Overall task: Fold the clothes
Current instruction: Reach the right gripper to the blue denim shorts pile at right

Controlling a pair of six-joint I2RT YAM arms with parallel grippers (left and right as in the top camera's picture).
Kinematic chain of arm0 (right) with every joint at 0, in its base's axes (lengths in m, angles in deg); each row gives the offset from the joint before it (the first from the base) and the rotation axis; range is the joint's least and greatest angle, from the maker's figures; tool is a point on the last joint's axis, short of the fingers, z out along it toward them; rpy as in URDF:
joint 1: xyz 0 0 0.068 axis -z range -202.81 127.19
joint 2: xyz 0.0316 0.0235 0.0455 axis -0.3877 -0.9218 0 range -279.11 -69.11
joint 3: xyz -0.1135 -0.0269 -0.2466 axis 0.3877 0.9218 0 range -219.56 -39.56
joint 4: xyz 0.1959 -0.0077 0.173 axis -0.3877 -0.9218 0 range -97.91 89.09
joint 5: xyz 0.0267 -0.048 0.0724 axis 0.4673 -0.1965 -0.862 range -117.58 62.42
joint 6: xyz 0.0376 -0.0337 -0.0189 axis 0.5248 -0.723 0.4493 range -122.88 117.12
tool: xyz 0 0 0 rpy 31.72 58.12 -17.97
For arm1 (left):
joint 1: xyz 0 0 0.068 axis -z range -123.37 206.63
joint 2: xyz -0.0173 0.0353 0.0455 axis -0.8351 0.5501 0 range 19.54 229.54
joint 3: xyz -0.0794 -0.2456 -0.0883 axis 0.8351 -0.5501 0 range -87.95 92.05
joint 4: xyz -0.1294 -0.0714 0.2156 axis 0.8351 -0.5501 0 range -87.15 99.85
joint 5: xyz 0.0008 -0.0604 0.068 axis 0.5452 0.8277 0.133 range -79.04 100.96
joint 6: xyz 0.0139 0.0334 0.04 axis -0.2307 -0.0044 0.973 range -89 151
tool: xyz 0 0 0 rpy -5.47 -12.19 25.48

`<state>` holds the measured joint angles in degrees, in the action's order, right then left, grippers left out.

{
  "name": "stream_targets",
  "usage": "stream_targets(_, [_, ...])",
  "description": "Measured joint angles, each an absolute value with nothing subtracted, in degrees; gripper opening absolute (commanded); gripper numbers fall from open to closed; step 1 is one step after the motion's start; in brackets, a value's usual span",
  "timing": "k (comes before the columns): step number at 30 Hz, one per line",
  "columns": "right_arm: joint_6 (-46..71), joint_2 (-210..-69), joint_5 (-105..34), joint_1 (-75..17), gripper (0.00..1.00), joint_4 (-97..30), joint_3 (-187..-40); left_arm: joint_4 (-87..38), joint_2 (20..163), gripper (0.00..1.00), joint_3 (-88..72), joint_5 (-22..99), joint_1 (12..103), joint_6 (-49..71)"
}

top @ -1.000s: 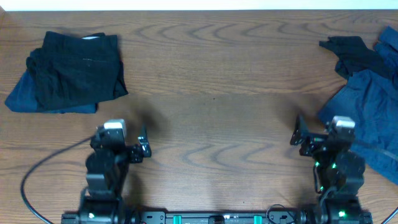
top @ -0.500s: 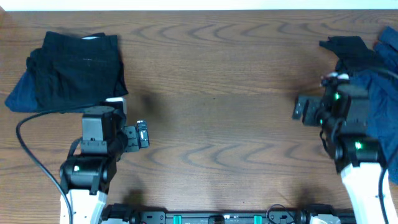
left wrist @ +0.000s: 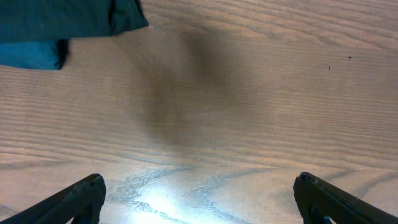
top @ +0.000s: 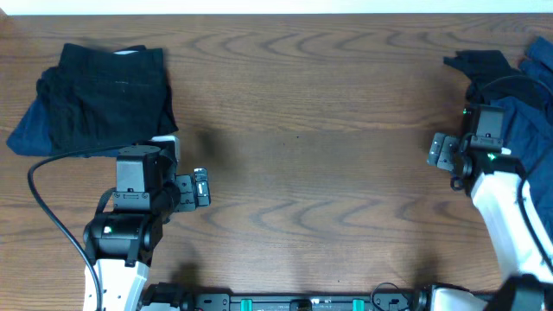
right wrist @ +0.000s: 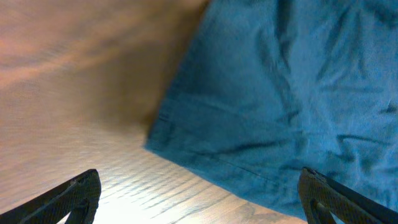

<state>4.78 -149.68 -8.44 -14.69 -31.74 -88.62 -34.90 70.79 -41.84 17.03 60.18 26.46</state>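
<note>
I will bring my right gripper down next onto the denim's near hem beside its corner, because it stands clear against bare wood, ahead of my open fingers.
A folded stack of black and navy clothes lies at the table's far left; its corner shows in the left wrist view. A loose pile of dark blue denim shorts with a black garment lies at the right edge. The denim hem fills the right wrist view. My left gripper is open and empty over bare wood, below and right of the stack. My right gripper is open and empty, just left of the denim's edge.
The wooden table runs between both piles. A black cable trails from the left arm across the near left. The table's back edge meets a white strip at the top.
Both arms rose from their near-edge rest. The right arm swung out to the denim pile at the right; the left arm moved forward toward the folded stack and then held nearly still.
</note>
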Motion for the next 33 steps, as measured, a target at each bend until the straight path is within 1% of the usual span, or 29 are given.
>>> stream_targets(8, [4.72,-160.98,-6.04,-12.40,0.99,-31.70,-88.62,-34.80,70.79,0.98,-41.84,17.03,60.18,26.46])
stream_targets(14, [4.72,-165.05,-5.03,-11.61,0.99,-30.65,-88.64,-34.75,70.79,0.98,-41.84,17.03,60.18,26.46])
stream_targets(17, [4.72,-165.44,-4.79,-11.61,0.95,-29.32,-88.79,-34.75,70.79,0.98,-41.84,17.03,60.18,26.48])
stream_targets(19, [4.56,-165.79,-4.82,-11.61,0.90,-28.60,-88.93,-34.75,70.79,0.98,-41.84,17.03,60.18,26.48])
stream_targets(23, [4.93,-166.36,-4.82,-11.61,0.89,-27.92,-89.14,-34.75,70.79,0.98,-41.84,17.05,60.18,26.48])
stream_targets(25, [5.17,-166.58,-4.79,-11.61,0.86,-27.74,-89.28,-34.75,70.79,0.98,-41.84,17.03,60.18,26.48])
stream_targets(26, [5.28,-166.73,-4.82,-11.61,0.81,-27.53,-89.34,-34.73,70.79,0.98,-41.84,17.03,60.18,26.48])
stream_targets(27, [5.46,-166.90,-4.84,-11.61,0.70,-27.28,-89.38,-34.75,70.79,0.98,-41.84,17.05,60.18,26.48])
stream_targets(28, [5.44,-167.08,-4.88,-11.61,0.54,-27.15,-89.45,-34.75,70.79,0.98,-41.84,17.03,60.18,26.48])
stream_targets(30, [5.72,-167.69,-5.16,-11.61,0.12,-27.35,-89.47,-34.75,70.79,0.98,-41.84,17.05,60.18,26.48])
stream_targets(31, [5.74,-168.06,-5.34,-11.59,0.03,-27.35,-89.47,-34.75,70.79,0.98,-41.84,17.03,60.18,26.46])
stream_targets(33, [5.74,-168.52,-6.13,-11.59,0.01,-27.46,-89.47,-34.75,70.79,0.98,-41.84,17.03,60.18,26.46])
